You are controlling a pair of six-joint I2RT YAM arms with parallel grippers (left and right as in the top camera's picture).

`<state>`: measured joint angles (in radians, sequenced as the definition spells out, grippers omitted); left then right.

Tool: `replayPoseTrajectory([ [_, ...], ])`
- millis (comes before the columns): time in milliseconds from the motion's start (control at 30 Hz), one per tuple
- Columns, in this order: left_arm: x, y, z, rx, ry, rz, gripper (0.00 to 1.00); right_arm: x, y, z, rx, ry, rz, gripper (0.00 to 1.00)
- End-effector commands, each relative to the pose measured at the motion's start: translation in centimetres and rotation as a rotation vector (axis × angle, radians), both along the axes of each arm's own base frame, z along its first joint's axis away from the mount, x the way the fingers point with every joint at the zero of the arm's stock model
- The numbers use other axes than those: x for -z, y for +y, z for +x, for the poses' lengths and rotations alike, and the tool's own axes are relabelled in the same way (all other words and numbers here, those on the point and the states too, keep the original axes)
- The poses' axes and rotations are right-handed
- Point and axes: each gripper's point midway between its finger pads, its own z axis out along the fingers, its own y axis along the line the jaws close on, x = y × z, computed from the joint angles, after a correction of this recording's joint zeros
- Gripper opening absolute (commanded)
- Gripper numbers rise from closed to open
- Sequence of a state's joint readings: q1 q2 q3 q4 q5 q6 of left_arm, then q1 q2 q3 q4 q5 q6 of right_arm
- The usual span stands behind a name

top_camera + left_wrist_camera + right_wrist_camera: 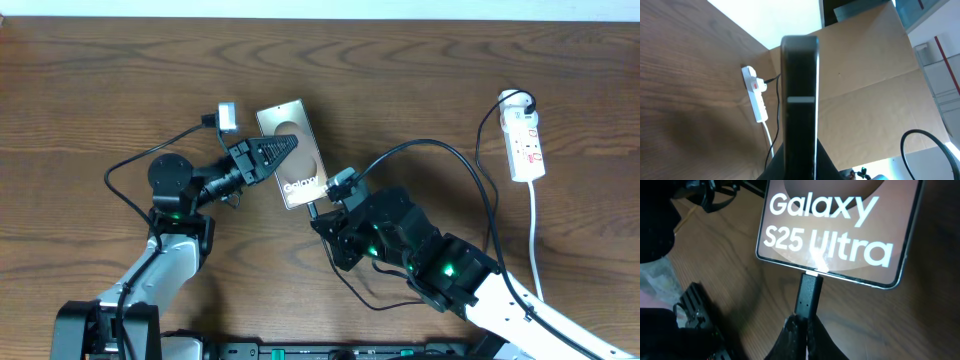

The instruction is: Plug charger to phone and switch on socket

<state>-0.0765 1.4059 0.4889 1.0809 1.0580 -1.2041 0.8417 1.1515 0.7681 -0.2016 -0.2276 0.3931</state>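
My left gripper moves down and to the right in the overhead view next, releasing the phone on the bare tabletop, as the connector (808, 296) sits in the phone's bottom edge.
The bronze-brown phone (290, 150) with white "Galaxy" lettering is tilted above the table, and my left gripper (276, 153) is shut on its left edge. From the left wrist view I look along the phone's dark edge (800, 100), clamped between the gripper's (800, 167) fingers. The charger's black connector (808, 296) sits in the phone's (840, 225) bottom edge. My right gripper (806, 330) is shut on the connector's rear end, just below the phone (322, 207). The thin black cable (430, 143) loops toward the white socket (524, 140) at the right, also seen as the socket (755, 93).
A white cord (535, 235) runs from the socket toward the table's front edge. Brown cardboard (865, 90) stands behind the table in the left wrist view. A black ridged part (696, 311) lies at the left of the right wrist view.
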Motion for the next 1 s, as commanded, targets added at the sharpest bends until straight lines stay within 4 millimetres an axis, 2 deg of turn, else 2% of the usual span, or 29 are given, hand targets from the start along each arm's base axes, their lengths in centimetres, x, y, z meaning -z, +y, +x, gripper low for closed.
replayPoseTrajectory([
  [0, 0.7, -2.1, -3.5, 0.201, 0.002, 0.019, 0.07, -3.5, 0.0, 2.1, 0.072, -0.098, 0.054, 0.1],
  [233, 0.7, -2.1, -3.5, 0.199, -0.002, 0.021, 0.07, -0.1, -1.1, -0.3, 0.018, 0.036, -0.051, 0.27],
  [367, 0.8, -2.1, -3.4, 0.195, -0.022, 0.03, 0.07, 0.5, -2.1, -1.2, 0.019, 0.071, -0.091, 0.38],
  [400, 0.9, -2.0, -3.3, 0.19, -0.022, 0.035, 0.07, 0.4, -2.4, -1.4, 0.019, 0.074, -0.095, 0.5],
  [433, 1.2, -2.0, -3.2, 0.183, -0.017, 0.042, 0.07, 0.2, -2.8, -1.7, 0.023, 0.074, -0.098, 0.54],
  [533, 3.2, -1.7, -2.5, 0.135, 0.049, 0.076, 0.07, -0.8, -4.0, -2.2, 0.041, 0.051, -0.099, 0.66],
  [600, 5.1, -1.4, -1.9, 0.09, 0.11, 0.115, 0.07, -1.5, -5.1, -2.4, 0.07, 0.028, -0.104, 0.73],
  [633, 6.8, -1.2, -1.8, 0.059, 0.15, 0.159, 0.07, -2.0, -6.3, -2.6, 0.101, 0.006, -0.113, 0.77],
  [700, 8.7, -1.3, -2.0, 0.045, 0.183, 0.224, 0.07, -2.5, -7.7, -2.9, 0.138, -0.016, -0.127, 0.8],
  [867, 11.5, -2.6, -3.2, 0.067, 0.14, 0.376, 0.07, -3.7, -11.3, -3.7, 0.227, -0.066, -0.146, 0.99],
  [900, 12.2, -2.7, -3.2, 0.056, 0.124, 0.423, 0.07, -3.9, -12.2, -4.0, 0.255, -0.066, -0.141, 0.99],
  [967, 12.6, -2.9, -3.2, 0.051, 0.101, 0.458, 0.08, -4.0, -12.6, -4.4, 0.255, -0.067, -0.141, 0.99],
])
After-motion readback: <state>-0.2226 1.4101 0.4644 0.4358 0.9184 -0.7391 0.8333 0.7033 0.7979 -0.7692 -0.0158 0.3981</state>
